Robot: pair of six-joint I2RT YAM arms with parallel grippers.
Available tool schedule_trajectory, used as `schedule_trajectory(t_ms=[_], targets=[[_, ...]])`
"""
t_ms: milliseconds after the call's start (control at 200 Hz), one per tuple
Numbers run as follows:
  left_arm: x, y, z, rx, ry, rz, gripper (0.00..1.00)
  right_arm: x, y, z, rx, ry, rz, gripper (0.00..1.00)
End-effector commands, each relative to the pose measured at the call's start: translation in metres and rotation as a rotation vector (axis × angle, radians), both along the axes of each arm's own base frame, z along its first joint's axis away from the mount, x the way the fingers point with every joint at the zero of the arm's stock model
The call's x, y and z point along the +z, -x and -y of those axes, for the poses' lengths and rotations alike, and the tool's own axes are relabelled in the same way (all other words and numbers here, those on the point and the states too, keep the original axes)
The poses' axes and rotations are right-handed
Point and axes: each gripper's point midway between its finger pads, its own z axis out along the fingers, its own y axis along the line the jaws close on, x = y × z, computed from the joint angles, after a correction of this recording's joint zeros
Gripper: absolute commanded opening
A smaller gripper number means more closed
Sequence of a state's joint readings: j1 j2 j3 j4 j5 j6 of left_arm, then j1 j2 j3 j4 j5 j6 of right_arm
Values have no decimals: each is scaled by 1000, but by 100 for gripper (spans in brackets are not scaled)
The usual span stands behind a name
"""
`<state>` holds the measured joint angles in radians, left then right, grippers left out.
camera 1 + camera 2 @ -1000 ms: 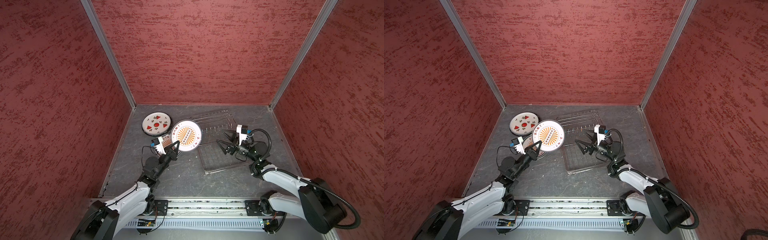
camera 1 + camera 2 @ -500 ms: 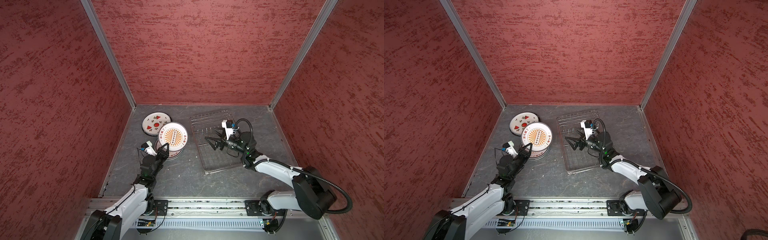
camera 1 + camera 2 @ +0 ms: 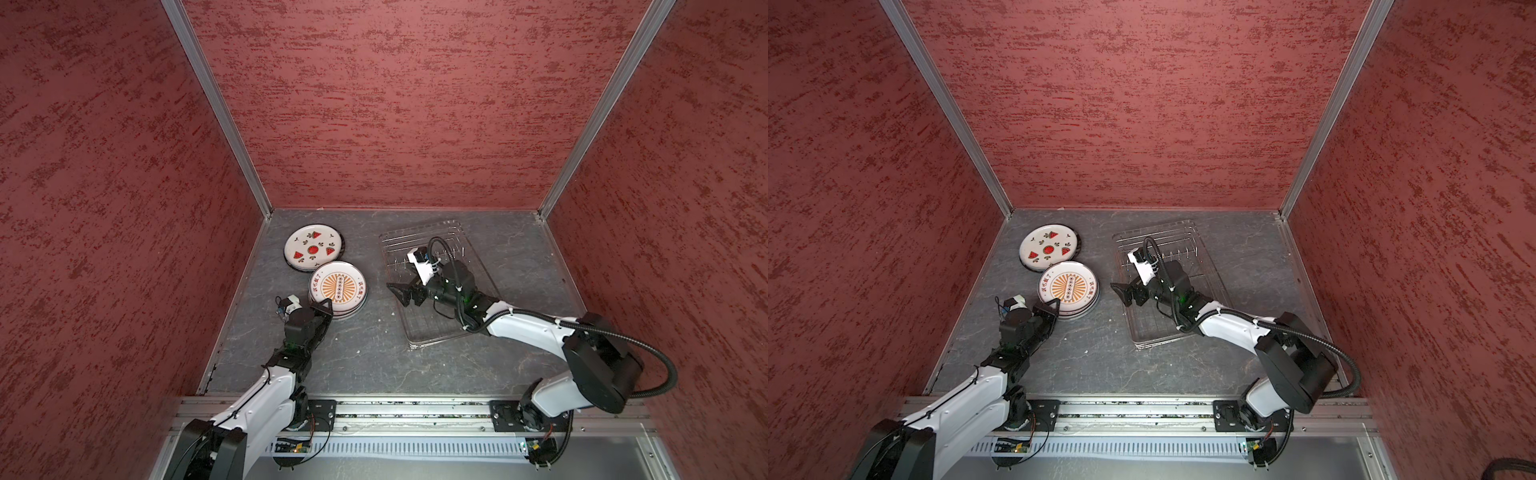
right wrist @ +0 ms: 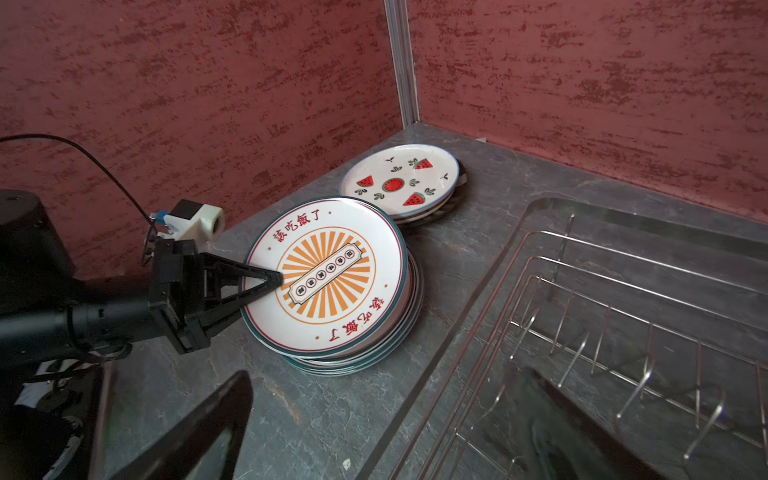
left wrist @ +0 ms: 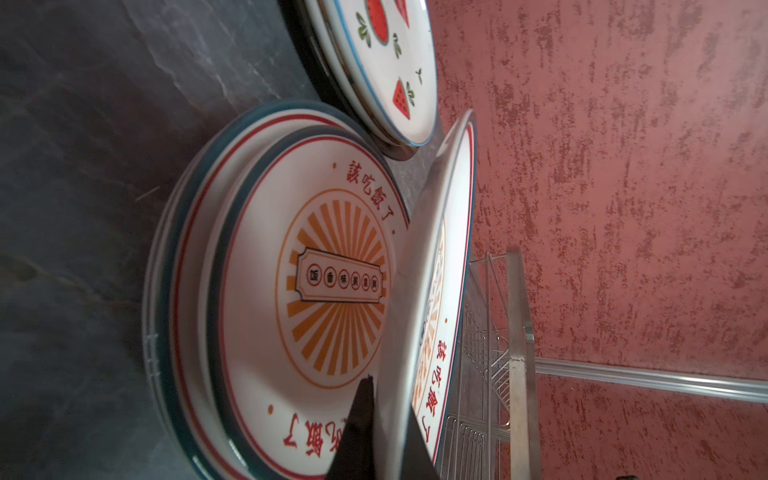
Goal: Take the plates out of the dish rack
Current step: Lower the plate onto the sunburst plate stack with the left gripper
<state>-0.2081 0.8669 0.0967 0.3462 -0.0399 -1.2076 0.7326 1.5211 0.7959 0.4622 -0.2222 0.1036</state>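
Note:
I will next lower the tilted plate with my left gripper onto the stack of like plates just below the gripper, and let go of the plate's rim.
My left gripper [image 3: 326, 305] [image 3: 1054, 305] [image 5: 390, 436] is shut on the rim of an orange sunburst plate [image 3: 338, 286] [image 3: 1068, 286] [image 5: 440, 270] [image 4: 328, 278]. It holds the plate slightly tilted just over a stack of like plates [image 5: 332, 282] [image 4: 357, 357]. A watermelon plate [image 3: 313, 248] [image 3: 1049, 249] [image 4: 399, 178] tops a second stack behind. The silver wire dish rack [image 3: 436, 328] [image 3: 1154, 328] [image 4: 623, 332] lies to the right, and the prongs that show hold nothing. My right gripper [image 3: 405, 295] [image 3: 1127, 293] [image 4: 390, 436] hangs open over the rack's left edge.
Red textured walls close in the grey stone floor on three sides, and the plate stacks sit near the left wall [image 3: 124, 249]. Bare floor [image 3: 365, 349] lies between the arms in front of the stacks. The arms' mounting rail [image 3: 395, 411] runs along the front.
My left gripper has carried the sunburst plate left and down onto the stack of like plates. My right gripper has moved left across the rack and stayed open.

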Motion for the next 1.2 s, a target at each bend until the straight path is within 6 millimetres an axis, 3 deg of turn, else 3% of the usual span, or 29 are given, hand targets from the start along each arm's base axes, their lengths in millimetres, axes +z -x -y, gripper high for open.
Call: schedule_trajectory(t_ms=[0,426,641,807,1052,1112,1192], targets=[[11,-7,-4,48,39,-4,0,1,-12,3,-62,60,43,99],[1,-16,-2,43,49,-53,0,-1,-11,1,-71,75,54,99],[-6,-23,0,32,51,-80,7,-1,-10,1,-76,78,60,99],[-9,-27,0,28,37,-101,19,-2,-10,1,-76,80,60,99],[-8,-25,-4,42,12,-106,26,-3,-11,1,-81,85,61,99],[-7,-23,-5,53,4,-108,32,-2,-11,0,-80,84,62,99],[-5,-21,-8,62,-31,-106,48,-2,-11,-1,-78,83,62,99]])
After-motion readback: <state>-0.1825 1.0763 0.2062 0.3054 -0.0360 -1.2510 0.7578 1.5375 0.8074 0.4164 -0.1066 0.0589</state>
